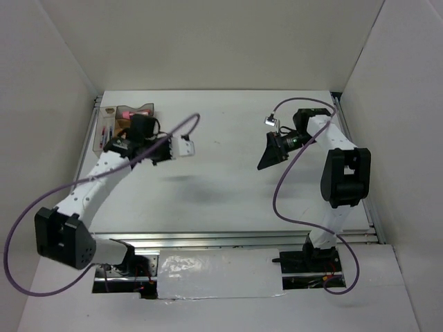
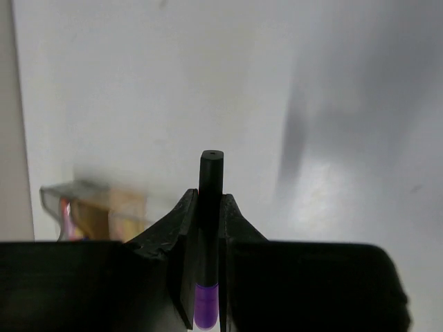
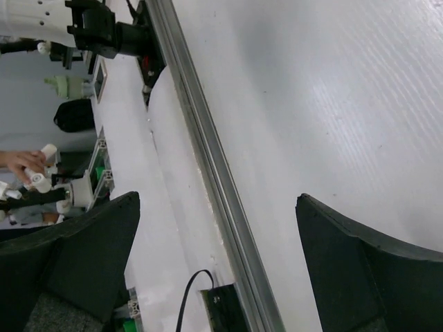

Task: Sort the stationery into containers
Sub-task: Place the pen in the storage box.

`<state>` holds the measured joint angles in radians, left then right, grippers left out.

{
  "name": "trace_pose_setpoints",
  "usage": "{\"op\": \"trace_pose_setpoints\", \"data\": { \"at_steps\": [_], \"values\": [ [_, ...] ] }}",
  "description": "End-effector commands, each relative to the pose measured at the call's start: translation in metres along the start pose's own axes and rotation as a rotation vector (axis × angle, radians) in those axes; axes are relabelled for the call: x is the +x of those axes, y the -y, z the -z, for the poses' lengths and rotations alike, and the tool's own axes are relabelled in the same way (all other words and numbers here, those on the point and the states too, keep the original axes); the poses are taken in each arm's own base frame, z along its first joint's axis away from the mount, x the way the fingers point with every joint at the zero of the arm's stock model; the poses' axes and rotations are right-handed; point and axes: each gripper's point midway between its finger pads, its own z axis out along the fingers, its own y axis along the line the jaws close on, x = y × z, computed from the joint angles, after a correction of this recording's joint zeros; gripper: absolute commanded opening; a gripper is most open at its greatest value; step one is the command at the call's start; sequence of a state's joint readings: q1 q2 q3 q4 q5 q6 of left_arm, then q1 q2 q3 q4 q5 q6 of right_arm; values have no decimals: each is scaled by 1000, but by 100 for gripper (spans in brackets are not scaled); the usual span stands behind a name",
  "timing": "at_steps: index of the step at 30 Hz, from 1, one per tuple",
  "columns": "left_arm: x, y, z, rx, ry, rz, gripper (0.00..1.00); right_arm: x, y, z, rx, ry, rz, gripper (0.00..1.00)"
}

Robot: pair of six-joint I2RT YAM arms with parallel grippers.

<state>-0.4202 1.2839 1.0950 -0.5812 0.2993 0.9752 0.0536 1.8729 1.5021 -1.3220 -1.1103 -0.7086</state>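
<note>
My left gripper swings toward the left in the top view next, then down to release the marker (image 2: 210, 173) inside, as the clear organiser tray (image 2: 104, 207) holds pink-capped items.
My left gripper (image 2: 208, 198) is shut on a purple marker (image 2: 210, 173). Its black body sticks out past the fingertips and its purple end sits between the fingers. In the top view the left gripper (image 1: 143, 127) is raised at the back left, right beside the clear organiser tray (image 1: 109, 111), which holds pink-capped items (image 1: 136, 112). The tray shows blurred at the lower left of the left wrist view (image 2: 104, 202). My right gripper (image 1: 268, 156) is wide open and empty above the table at the right of centre. Its jaws stand far apart in the right wrist view (image 3: 218, 200).
White walls close the table in on three sides. An aluminium rail (image 3: 208, 159) runs along the near edge. Purple cables (image 1: 284, 187) hang from both arms. A person's hand (image 3: 21, 162) shows beyond the table at the far left of the right wrist view.
</note>
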Motion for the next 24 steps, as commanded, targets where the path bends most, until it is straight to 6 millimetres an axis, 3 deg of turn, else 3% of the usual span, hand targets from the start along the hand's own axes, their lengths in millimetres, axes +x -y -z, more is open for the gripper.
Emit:
{"op": "trace_pose_setpoints", "data": {
  "at_steps": [1,2,6,8,11,14,20,24],
  "values": [
    [25,-45,16,19,46,11,0,17,-24,7,-9,-44,-46,100],
    [46,-62,24,-8,39,62,0,20,-23,7,-7,-49,-47,100],
    [99,-110,28,-24,5,127,0,23,-24,11,2,-38,-45,100],
    [117,-129,35,-47,-11,116,0,22,-23,16,12,-24,-47,100],
    [154,-136,24,-16,-59,137,0,21,-22,20,19,-11,-54,100],
    [175,-138,19,6,-73,145,2,20,-20,26,18,22,-73,100],
    [207,-138,9,18,-109,156,5,23,-18,23,-9,29,-102,100],
    [217,-143,2,7,-118,159,8,22,-18,23,-3,29,-99,100]
  ]
}}
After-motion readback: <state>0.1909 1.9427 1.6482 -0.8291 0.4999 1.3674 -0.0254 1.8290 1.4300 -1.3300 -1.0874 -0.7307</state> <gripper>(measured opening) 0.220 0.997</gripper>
